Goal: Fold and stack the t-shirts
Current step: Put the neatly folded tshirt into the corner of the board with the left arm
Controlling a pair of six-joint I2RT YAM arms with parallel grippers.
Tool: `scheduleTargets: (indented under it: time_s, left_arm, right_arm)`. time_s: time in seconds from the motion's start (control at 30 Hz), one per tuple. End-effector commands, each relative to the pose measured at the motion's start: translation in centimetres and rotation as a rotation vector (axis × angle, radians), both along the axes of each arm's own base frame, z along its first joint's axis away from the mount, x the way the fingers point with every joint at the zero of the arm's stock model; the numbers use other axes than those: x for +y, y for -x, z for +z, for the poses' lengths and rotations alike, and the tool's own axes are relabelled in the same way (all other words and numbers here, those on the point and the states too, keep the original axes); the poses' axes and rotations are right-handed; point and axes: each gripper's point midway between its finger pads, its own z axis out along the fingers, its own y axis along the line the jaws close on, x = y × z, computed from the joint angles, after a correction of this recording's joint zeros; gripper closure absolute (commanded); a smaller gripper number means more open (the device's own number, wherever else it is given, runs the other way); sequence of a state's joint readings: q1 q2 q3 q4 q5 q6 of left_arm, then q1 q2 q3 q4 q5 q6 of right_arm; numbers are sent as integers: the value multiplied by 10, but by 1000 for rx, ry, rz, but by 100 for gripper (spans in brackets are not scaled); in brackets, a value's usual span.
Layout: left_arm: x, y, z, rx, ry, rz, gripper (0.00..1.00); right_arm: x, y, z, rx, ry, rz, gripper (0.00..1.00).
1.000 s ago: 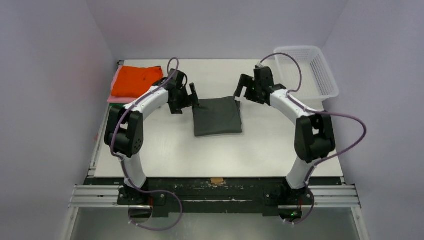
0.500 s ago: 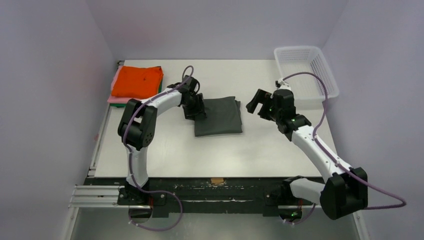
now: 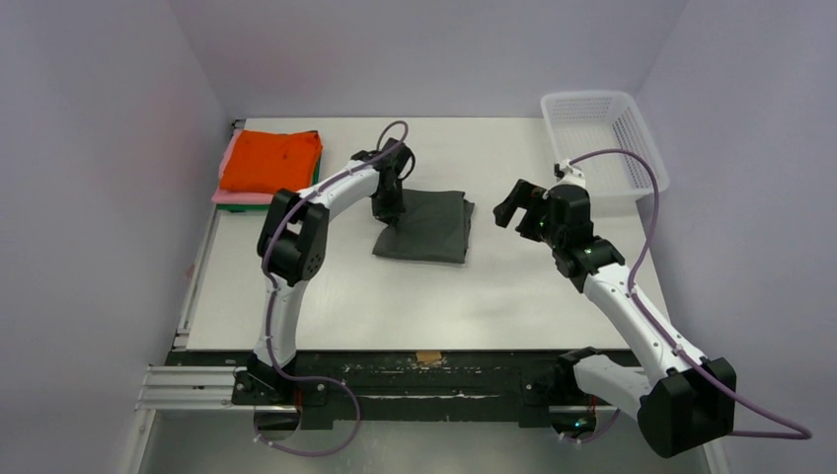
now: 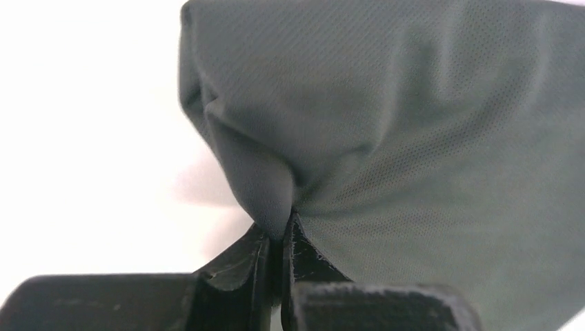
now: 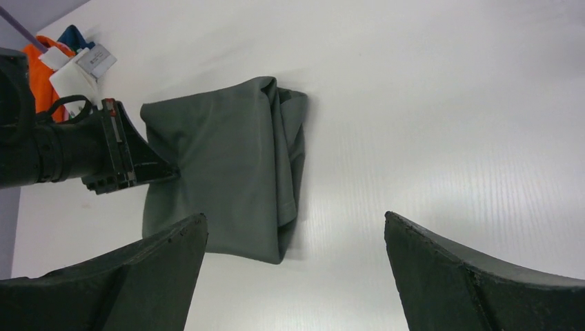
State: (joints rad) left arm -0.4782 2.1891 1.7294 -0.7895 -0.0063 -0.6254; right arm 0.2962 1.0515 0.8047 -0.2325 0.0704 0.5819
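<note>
The grey t-shirt (image 3: 426,227) lies folded. My left gripper lifts, shifts to the left in the top view and releases it onto the orange t-shirt (image 3: 271,160) next.
A folded dark grey t-shirt (image 3: 426,227) lies mid-table, slightly skewed. My left gripper (image 3: 387,213) is shut on its left edge, and the cloth (image 4: 386,124) bunches up between the black fingers (image 4: 303,258). My right gripper (image 3: 513,205) hangs open to the shirt's right, apart from it, with nothing between its fingers (image 5: 145,269). From the right wrist the grey t-shirt (image 5: 221,172) and the left gripper (image 5: 169,172) pinching it both show. An orange t-shirt (image 3: 271,160) tops a folded stack at the far left, with a pink one (image 3: 233,196) under it and a green edge (image 3: 318,166) beside it.
A white mesh basket (image 3: 604,140) stands at the back right corner of the table. Purple walls close in the left, back and right sides. The arm bases sit on a rail (image 3: 424,380) along the near edge.
My left gripper moved onto the grey shirt's left edge and closed on it, dragging the shirt askew. The right arm drew back to the right and higher, still open.
</note>
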Motion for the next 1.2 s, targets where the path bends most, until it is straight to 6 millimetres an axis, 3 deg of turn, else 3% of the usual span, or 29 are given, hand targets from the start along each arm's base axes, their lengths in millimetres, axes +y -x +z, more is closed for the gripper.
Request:
scheduleTargets:
  time_s: [0.0,0.17,0.4,0.67,0.87,1.17]
  left_arm:
    - [57,-30,22,-120,-321,-57,100]
    - [96,-66,66,-278,-545,-112,100]
    - [136,-109,113,-425,-736,-217,100]
    - [181,-143,162,-492,-905,-220,100]
    - [200,-144,203,-535,-943,-192,100]
    - [255,-122,255,-523,-941,-4,100]
  right_arm:
    - [-3,-2,8,-46,20,-2,1]
    - [-2,-6,7,-63,26,6,1]
    - [-6,-10,4,-63,58,-9,2]
    - [-11,-15,-1,-59,84,-29,2]
    - [-10,-20,-9,-40,93,-30,2]
    - [-10,-24,-17,-10,104,-36,3]
